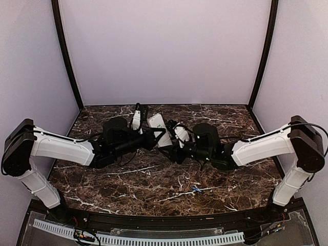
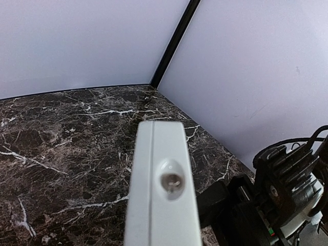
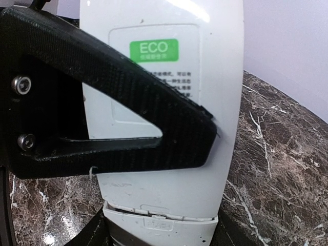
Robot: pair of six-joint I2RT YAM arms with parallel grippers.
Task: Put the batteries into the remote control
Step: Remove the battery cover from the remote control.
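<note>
Next, my right gripper moves off the remote's end and lowers the white cover plate to bare table past the blue battery, as its seam gapes.
The white remote control (image 1: 156,122) is held above the table between both arms. In the right wrist view its back (image 3: 169,174) faces the camera, with a green ECO sticker (image 3: 154,50). My left gripper (image 1: 165,136) is shut on it across the middle, one black finger (image 3: 128,113) lying over the back. My right gripper (image 3: 159,238) is shut on the remote's near end, where a seam gapes slightly. The left wrist view looks along the remote's edge (image 2: 161,205). One small blue battery (image 1: 196,189) lies on the table in front of the right arm.
The dark marble table (image 1: 128,189) is walled by pale panels on three sides, with black posts (image 1: 66,56) at the back corners. The right arm's black wrist (image 2: 287,195) sits close beside the remote in the left wrist view.
</note>
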